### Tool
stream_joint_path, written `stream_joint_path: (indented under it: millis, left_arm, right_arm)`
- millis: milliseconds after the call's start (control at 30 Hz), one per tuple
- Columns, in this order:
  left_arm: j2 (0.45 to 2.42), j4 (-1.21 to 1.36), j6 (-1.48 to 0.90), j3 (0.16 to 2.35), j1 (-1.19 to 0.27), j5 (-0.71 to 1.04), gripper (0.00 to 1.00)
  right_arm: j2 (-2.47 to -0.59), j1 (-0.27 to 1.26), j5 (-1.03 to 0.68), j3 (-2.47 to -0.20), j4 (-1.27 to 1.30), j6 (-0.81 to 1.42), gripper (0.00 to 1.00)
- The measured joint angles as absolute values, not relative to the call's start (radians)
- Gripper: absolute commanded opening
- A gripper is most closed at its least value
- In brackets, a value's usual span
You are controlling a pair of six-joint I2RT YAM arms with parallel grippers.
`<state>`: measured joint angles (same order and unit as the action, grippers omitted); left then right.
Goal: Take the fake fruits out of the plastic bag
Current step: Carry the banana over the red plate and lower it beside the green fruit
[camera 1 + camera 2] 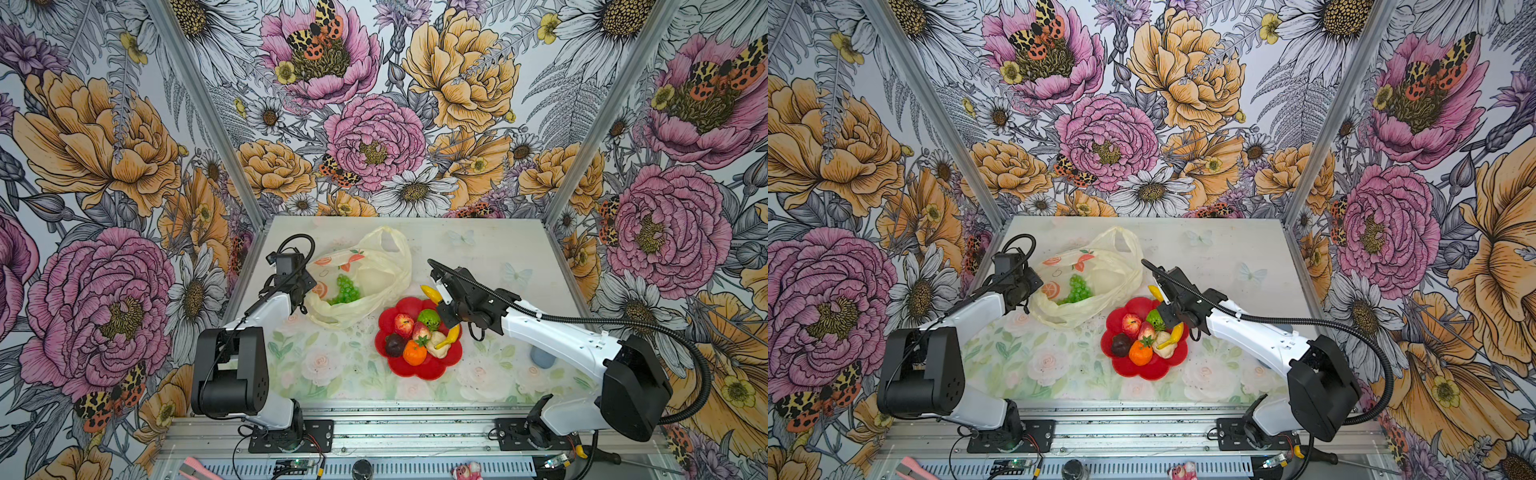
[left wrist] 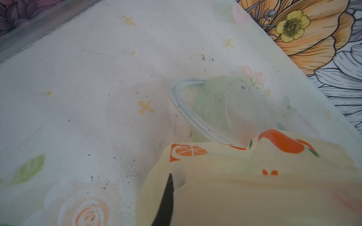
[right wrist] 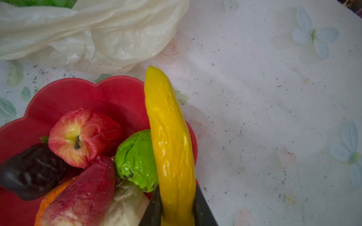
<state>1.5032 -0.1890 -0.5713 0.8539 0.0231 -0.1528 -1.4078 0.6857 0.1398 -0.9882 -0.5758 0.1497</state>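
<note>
I will move my right gripper down and back and release the banana onto the plate beside the green round fruit [image 1: 429, 319], because that spot lies below and back.
The pale-yellow plastic bag [image 1: 374, 270] [image 1: 1100, 270] lies at the back left, with the green grape bunch [image 1: 345, 289] [image 1: 1077, 289] inside it. My left gripper [image 1: 305, 291] is shut on the bag's left edge. In the left wrist view the bag [image 2: 244, 185] drapes over one black finger [image 2: 166, 201]. My right gripper [image 3: 177, 197] [image 1: 446, 309] is shut on the yellow banana [image 3: 168, 127] [image 1: 431, 294], held over the right rim of the red plate [image 1: 415, 372] [image 3: 78, 94]. On the plate lie an apple [image 1: 403, 325], a green round fruit [image 1: 429, 319], a strawberry [image 1: 420, 332], a plum [image 1: 395, 345], an orange [image 1: 414, 352] and a cream piece [image 1: 438, 347].
A grey-blue pad [image 1: 542, 357] lies on the table half under the right arm. Flowered walls close in the table on the left, back and right. A pink tool [image 1: 193, 467] and a small pink toy [image 1: 467, 471] lie on the front rail.
</note>
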Motion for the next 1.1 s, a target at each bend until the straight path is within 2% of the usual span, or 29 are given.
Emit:
stream_joint_path:
  millis: [833,1100]
  left_arm:
    - [1.503,-0.177,-0.572,0.845,0.023,-0.152,0.00]
    - [1.503,-0.175,-0.575,0.844,0.023,-0.152,0.00]
  right_arm:
    - [-1.441,0.702,0.157,-0.904,-0.582,0.220,0.12]
    - [-1.443,0.710,0.174,-0.888,-0.548,0.234,0.20]
